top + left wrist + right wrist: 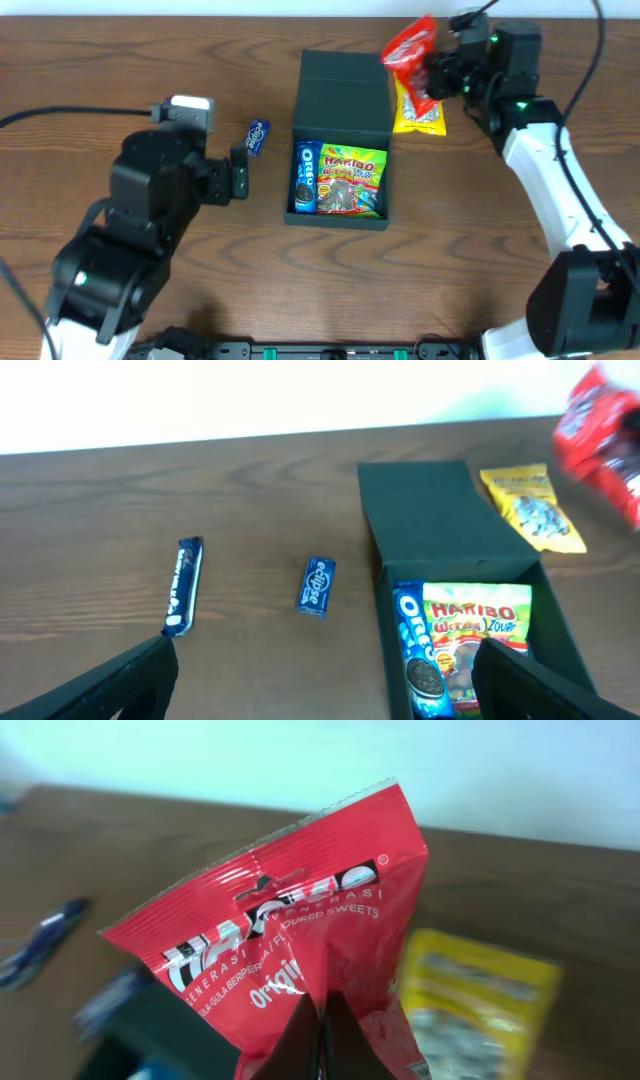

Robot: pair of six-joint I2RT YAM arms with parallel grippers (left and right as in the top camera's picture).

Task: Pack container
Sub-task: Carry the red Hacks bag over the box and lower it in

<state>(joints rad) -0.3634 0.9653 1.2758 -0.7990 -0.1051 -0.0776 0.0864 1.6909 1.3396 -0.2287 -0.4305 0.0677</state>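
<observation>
My right gripper needs to move the red sweets packet (410,52), which is still outside the open container, back and down over the Haribo bag (352,182) next, and then open.
The dark teal container (340,80) lies open mid-table with its flap lid folded back; inside lie an Oreo pack (305,175) and a Haribo bag (352,182). It also shows in the left wrist view (440,520). My right gripper (432,75) is shut on a red sweets packet (410,52), held above the table by the container's far right corner; the right wrist view shows the jaws pinching the red packet (300,935). My left gripper (320,680) is open and empty, left of the container.
A yellow snack packet (420,112) lies right of the container, under the red one. A small blue gum pack (259,135) lies left of the container, and a blue bar (183,585) lies further left.
</observation>
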